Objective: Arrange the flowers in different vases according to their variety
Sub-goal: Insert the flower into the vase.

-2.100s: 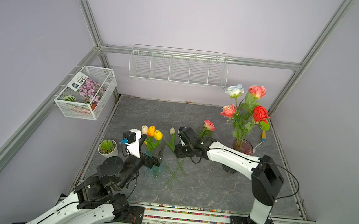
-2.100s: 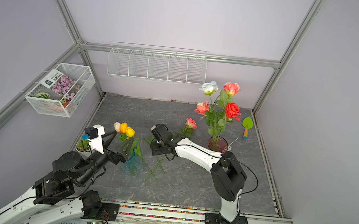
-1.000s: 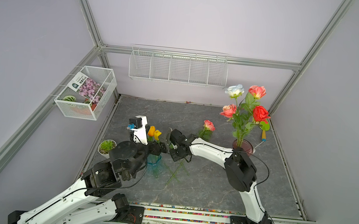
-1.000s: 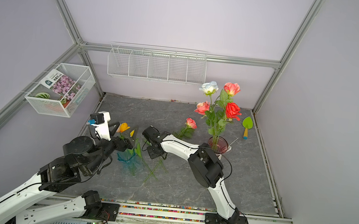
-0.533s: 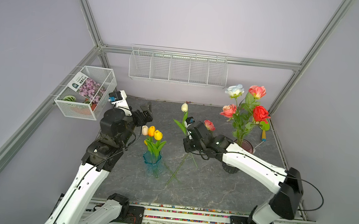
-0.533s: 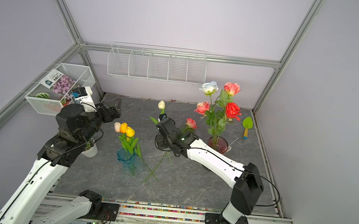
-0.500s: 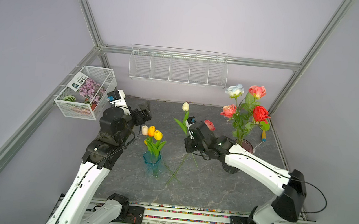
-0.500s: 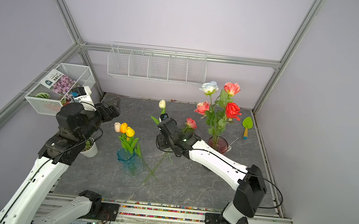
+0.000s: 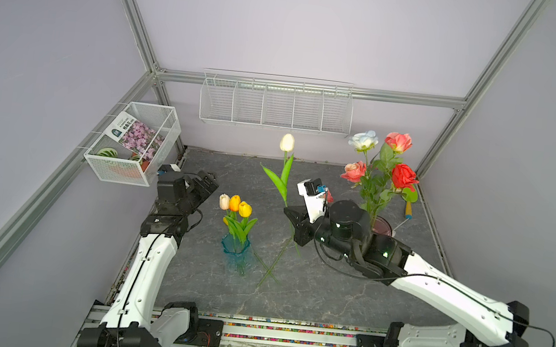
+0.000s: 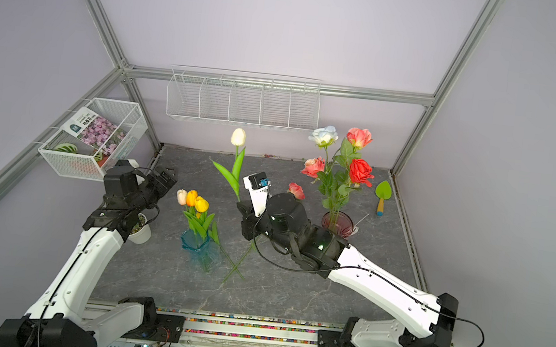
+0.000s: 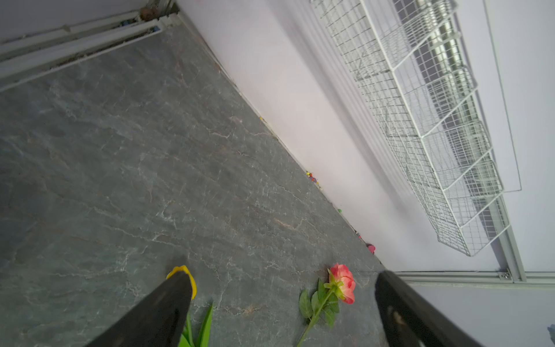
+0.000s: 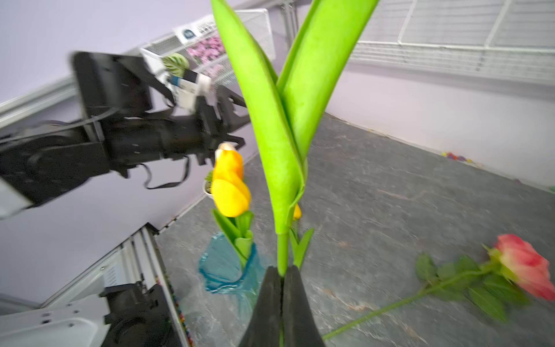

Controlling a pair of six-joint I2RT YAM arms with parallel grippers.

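Observation:
My right gripper moves over the vase's opening (image 9: 236, 241) (image 12: 222, 263) next, then lowers and releases the cream tulip's green stem, because the other tulips stand in the teal-blue vase.
My right gripper (image 9: 292, 218) (image 12: 281, 272) is shut on the green stem of a cream tulip (image 9: 287, 142), held upright right of the teal-blue vase (image 9: 235, 246) (image 12: 222, 267). That vase holds three tulips (image 9: 234, 203): cream, orange and yellow. Several roses (image 9: 377, 164) stand in the maroon vase (image 10: 338, 222) at the back right. One coral-pink rose (image 10: 296, 190) (image 11: 342, 282) lies on the table behind my right wrist. Over the table's left side my left gripper (image 9: 206, 182) (image 11: 280, 278) is open and holds nothing.
A white succulent pot (image 10: 141, 232) sits under my left arm. A wire basket (image 9: 134, 143) with a flower packet hangs on the left wall, a wire shelf (image 9: 275, 103) on the back wall. A green trowel (image 10: 383, 193) lies at the far right. Green stems (image 9: 269, 269) cross beside the teal vase.
My right gripper has lifted the cream tulip from low beside the teal vase to upright. My left arm has swung away from the vase toward the left wall, still open.

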